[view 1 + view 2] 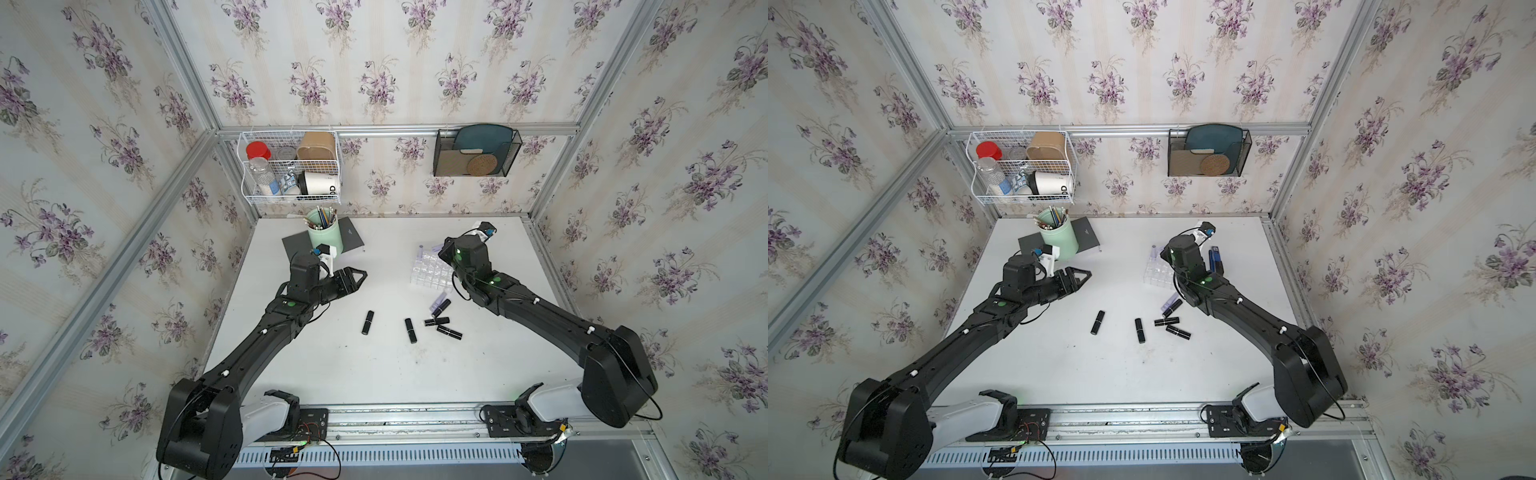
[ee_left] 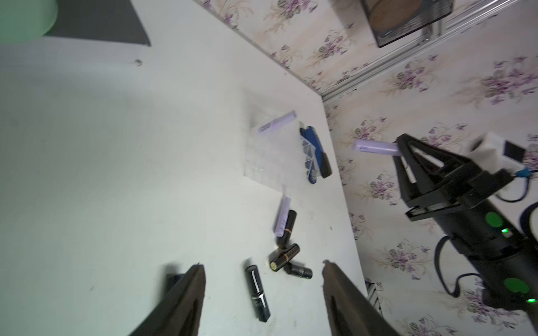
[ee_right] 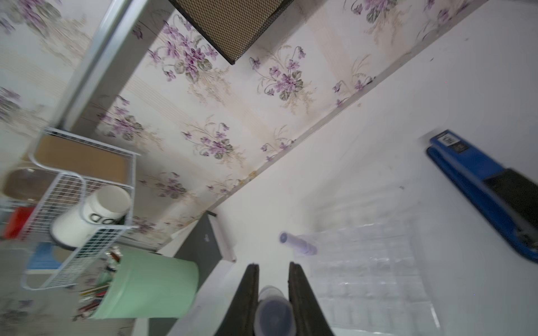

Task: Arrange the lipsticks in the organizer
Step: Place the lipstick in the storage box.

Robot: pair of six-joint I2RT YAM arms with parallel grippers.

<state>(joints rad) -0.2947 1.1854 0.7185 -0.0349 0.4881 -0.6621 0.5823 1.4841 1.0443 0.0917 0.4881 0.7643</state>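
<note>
The far cell (image 1: 429, 255) (image 3: 326, 244) beside the standing lipstick is empty below the robot's right gripper, so next the gripper needs to turn, go down there and release the second lilac lipstick.
The clear organizer (image 1: 430, 274) (image 3: 369, 270) lies at the right back of the table. One lilac lipstick (image 1: 421, 252) (image 3: 297, 244) stands in its far corner cell. My right gripper (image 3: 273, 265) is shut on a second lilac lipstick (image 3: 272, 308) (image 2: 375, 147), held in the air beside the organizer. Several black lipsticks (image 1: 368, 322) (image 1: 410, 330) (image 1: 449, 331) and a third lilac one (image 1: 436, 300) lie loose mid-table. My left gripper (image 1: 360, 276) (image 2: 262, 264) hovers open and empty, left of the organizer, with a black lipstick (image 2: 257, 292) on the table below it.
A blue stapler (image 1: 1214, 257) (image 3: 480, 186) lies right of the organizer. A mint-green pen cup (image 1: 326, 237) stands on a dark grey pad (image 1: 297, 247) at the back left. A white wire basket (image 1: 291, 166) and a black mesh holder (image 1: 476, 151) hang on the back wall.
</note>
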